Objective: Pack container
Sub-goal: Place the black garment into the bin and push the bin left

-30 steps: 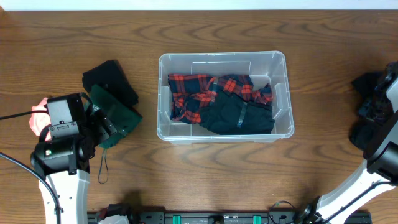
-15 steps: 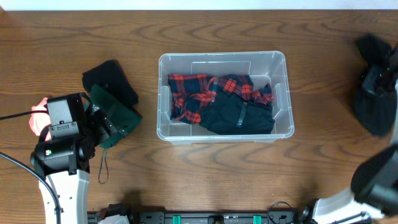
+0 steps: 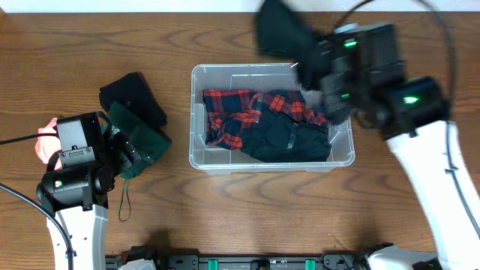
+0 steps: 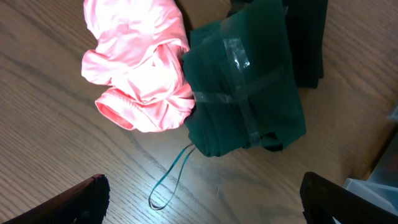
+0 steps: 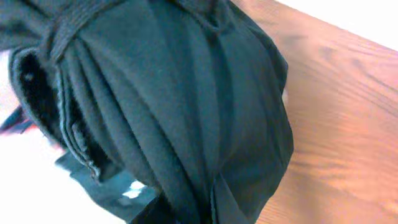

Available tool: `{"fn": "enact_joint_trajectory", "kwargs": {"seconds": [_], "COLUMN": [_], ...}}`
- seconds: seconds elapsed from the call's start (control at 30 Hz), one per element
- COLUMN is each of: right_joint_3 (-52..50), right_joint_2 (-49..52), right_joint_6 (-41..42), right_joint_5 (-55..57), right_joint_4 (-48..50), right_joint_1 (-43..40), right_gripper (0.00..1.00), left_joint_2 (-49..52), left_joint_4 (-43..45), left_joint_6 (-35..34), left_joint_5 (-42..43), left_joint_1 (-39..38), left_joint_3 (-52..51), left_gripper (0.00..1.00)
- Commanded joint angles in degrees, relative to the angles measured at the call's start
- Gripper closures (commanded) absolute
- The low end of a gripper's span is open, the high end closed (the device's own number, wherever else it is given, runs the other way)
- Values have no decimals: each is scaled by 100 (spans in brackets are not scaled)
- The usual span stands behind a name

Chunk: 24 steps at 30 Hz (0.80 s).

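The dark folded garment still hangs past the bin's far edge, so my right gripper should carry it back and down over the red plaid garment to release it.
The container, a clear bin, sits mid-table and holds a red plaid garment and a dark taped bundle. My right gripper is above the bin's far edge, shut on a dark folded garment that fills the right wrist view and hides the fingers. My left gripper is open and empty, well above the table near a taped dark green bundle, which also shows in the overhead view.
A pink garment lies against the green bundle, and a black bundle lies behind it. A thin green cord loop rests on the wood between my left fingers. The bin's corner is at the right.
My right arm has swung from the table's right edge to above the bin's far side, carrying the dark garment. The left arm has not moved.
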Motion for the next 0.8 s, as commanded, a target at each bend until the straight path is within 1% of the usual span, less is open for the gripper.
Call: {"fn": "enact_joint_trajectory", "kwargs": {"seconds": [0.0, 0.27, 0.37, 0.4, 0.43, 0.53, 0.57, 0.6, 0.63, 0.67, 0.7, 0.73, 0.77], "right_joint_3": [-212, -1351, -1436, -1427, -1401, -1250, -1180, -1113, -1051, -986, -960, -957, -960], "right_joint_2": [326, 1408, 1493, 1475, 1405, 1128, 1010, 901, 789, 654, 570, 439, 387], "right_joint_6": [-83, -87, -280, -306, -306, -297, -297, -297, -297, -297, -297, -295, -289], "right_joint_5": [177, 118, 70, 98, 160, 293, 356, 439, 487, 527, 544, 540, 527], "right_joint_4": [61, 90, -9, -2, 28, 136, 177, 249, 323, 461, 564, 782, 892], "right_joint_1": [551, 1399, 1617, 1672, 1725, 1725, 1703, 1676, 1644, 1600, 1567, 1517, 1488], "right_gripper": [99, 99, 99, 94, 87, 59, 55, 47, 35, 28, 22, 20, 20], "left_joint_2": [22, 22, 22, 22, 22, 22, 22, 22, 22, 22, 22, 22, 22], "left_joint_4": [-17, -17, -13, -15, -13, -15, -15, -15, -15, -15, -15, -15, -15], "left_joint_6": [-96, -96, -96, -96, -96, -96, -96, -96, -96, -96, -96, -96, -96], "left_joint_5": [-87, -87, -87, -87, -87, -87, -87, -87, -87, -87, -87, -87, -87], "left_joint_1": [31, 31, 31, 31, 31, 31, 31, 31, 31, 31, 31, 31, 31], "left_joint_3": [111, 111, 111, 111, 111, 111, 111, 111, 111, 111, 111, 111, 111], "left_gripper": [2, 2, 2, 2, 2, 2, 2, 2, 2, 2, 2, 2, 2]}}
